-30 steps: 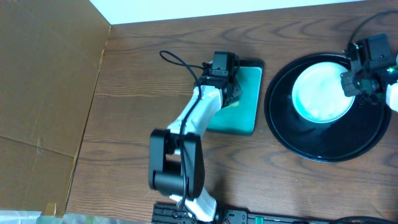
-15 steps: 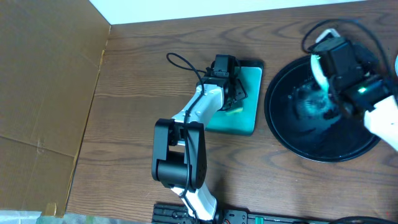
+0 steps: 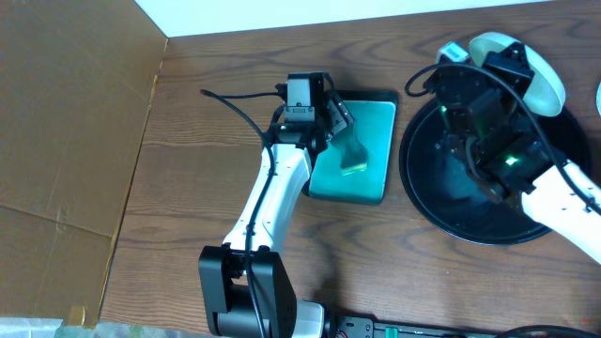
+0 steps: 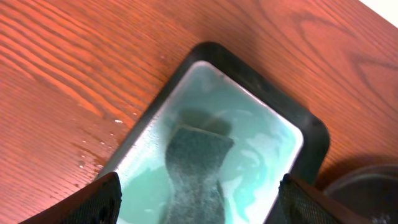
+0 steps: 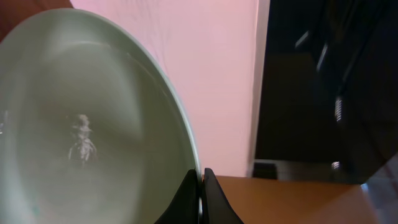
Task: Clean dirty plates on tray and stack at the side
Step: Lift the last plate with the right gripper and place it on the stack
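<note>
Another pale plate is past the side of the black tray, so my right gripper will next bring its plate over there, turn it flat, set it down on top and let go.
My right gripper (image 5: 201,194) is shut on the rim of a pale white plate (image 5: 81,124), which is held up on edge with a small smear in its middle. From overhead the plate (image 3: 528,68) hangs over the far right rim of the black tray (image 3: 423,192), with the right gripper (image 3: 503,66) at its edge. No other plates show on the tray. My left gripper (image 4: 202,214) stands wide open above a dark green sponge (image 4: 196,163) that lies loose in the teal rectangular tray (image 4: 283,124). Overhead, the left gripper (image 3: 331,127) sits over that teal tray's left side, just clear of the sponge (image 3: 354,158).
The teal tray (image 3: 371,183) lies left of the black tray, almost touching it. A brown cardboard panel (image 3: 66,122) covers the table's left side. Water drops (image 4: 93,149) spot the wood beside the teal tray. A white wall edge runs along the back.
The left gripper opened, let go of the sponge in the teal tray and drew back. The right arm lifted the plate off the black tray and tipped it on edge.
</note>
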`<state>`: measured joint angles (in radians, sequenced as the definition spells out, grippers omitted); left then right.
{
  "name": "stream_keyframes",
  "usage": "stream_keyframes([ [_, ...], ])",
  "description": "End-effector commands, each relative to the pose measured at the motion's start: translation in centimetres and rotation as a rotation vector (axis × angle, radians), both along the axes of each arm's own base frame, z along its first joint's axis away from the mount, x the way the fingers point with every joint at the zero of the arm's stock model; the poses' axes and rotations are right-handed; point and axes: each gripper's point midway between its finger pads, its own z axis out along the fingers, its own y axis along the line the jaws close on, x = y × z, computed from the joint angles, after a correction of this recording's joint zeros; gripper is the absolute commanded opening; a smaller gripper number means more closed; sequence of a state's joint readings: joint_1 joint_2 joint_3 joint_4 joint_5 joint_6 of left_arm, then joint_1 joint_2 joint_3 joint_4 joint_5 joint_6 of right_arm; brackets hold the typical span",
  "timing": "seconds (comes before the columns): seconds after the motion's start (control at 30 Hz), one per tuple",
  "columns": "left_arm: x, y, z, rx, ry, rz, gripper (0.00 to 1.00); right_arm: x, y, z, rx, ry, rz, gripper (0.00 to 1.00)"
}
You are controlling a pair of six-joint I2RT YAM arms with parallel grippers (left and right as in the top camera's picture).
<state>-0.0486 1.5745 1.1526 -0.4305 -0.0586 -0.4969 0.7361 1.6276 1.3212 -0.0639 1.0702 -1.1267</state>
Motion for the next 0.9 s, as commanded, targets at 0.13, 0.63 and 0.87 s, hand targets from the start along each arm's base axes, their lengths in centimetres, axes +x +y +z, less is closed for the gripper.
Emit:
stream_keyframes([
  [0.13, -0.6, 1.0, -0.4, 0.030, 0.032, 0.023, 0.82, -1.1, 0.6, 1.9, -0.095, 0.001, 0.008, 0.01],
  [0.63, -0.6, 1.0, -0.4, 0.031, 0.032, 0.024, 0.82, -1.8, -1.3, -3.4, -0.041, 0.155, -0.030, 0.01],
  [0.87, -0.6, 1.0, -0.4, 0.030, 0.032, 0.023, 0.82, -1.2, 0.3, -5.5, 0.157, 0.213, 0.066, 0.01],
])
